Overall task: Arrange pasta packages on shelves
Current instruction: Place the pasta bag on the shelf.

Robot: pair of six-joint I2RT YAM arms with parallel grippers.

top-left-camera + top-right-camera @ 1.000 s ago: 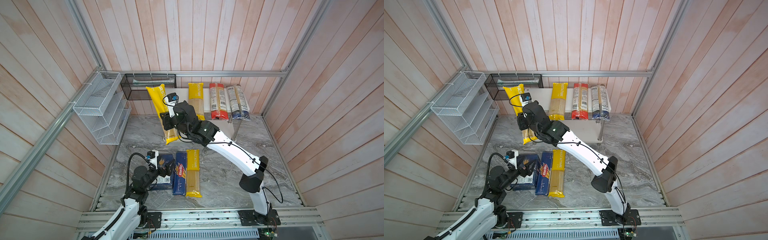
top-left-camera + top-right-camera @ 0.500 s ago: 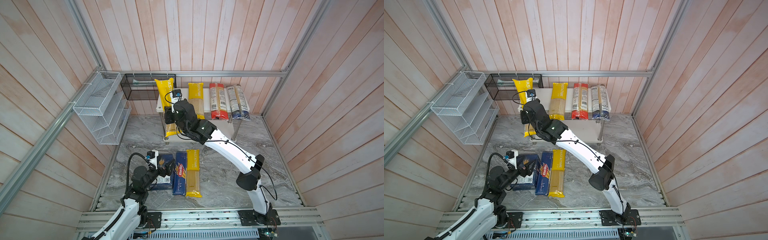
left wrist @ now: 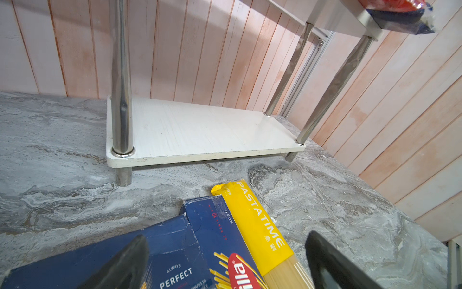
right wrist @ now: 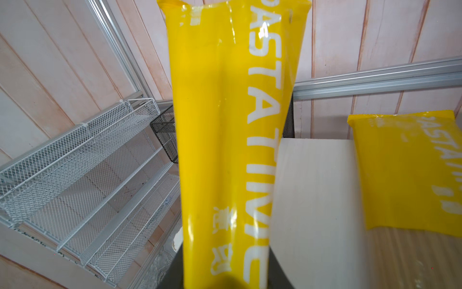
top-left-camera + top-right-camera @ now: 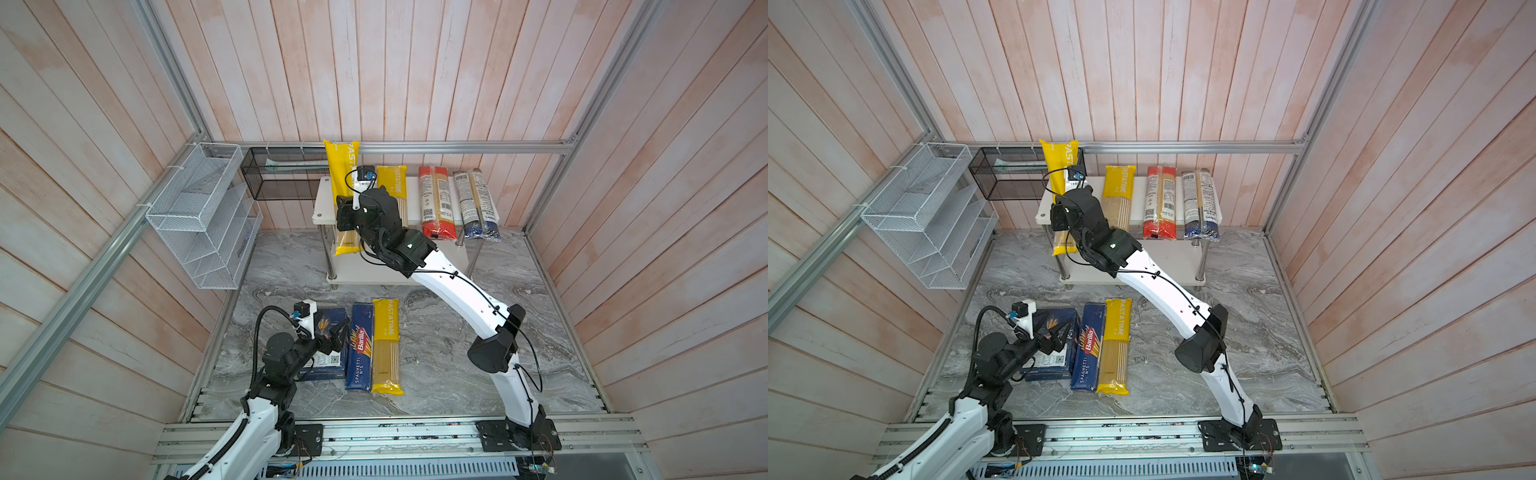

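Observation:
The near end of the held bag hangs over the edge of the shelf. My right gripper will therefore move outward next, toward the other yellow bag, to release over the bare strip of the shelf beside it.
My right gripper is shut on a yellow PASTATIME bag, holding it lengthwise over the left end of the top shelf. On that shelf lie another yellow bag, a red-ended bag and a dark-blue-ended bag. The lower shelf is bare. On the floor lie a wide dark blue box, a Barilla spaghetti box and a yellow bag. My left gripper hovers open over the boxes.
A white wire mesh basket hangs on the left wall, close to the held bag. A black mesh basket hangs on the back wall beside the rack. Wooden walls and aluminium rails enclose the grey marble floor.
My right arm has carried the yellow bag rightward and back, turning it from a leftward tilt until it lines up with the bags on the top shelf. The left arm has not moved.

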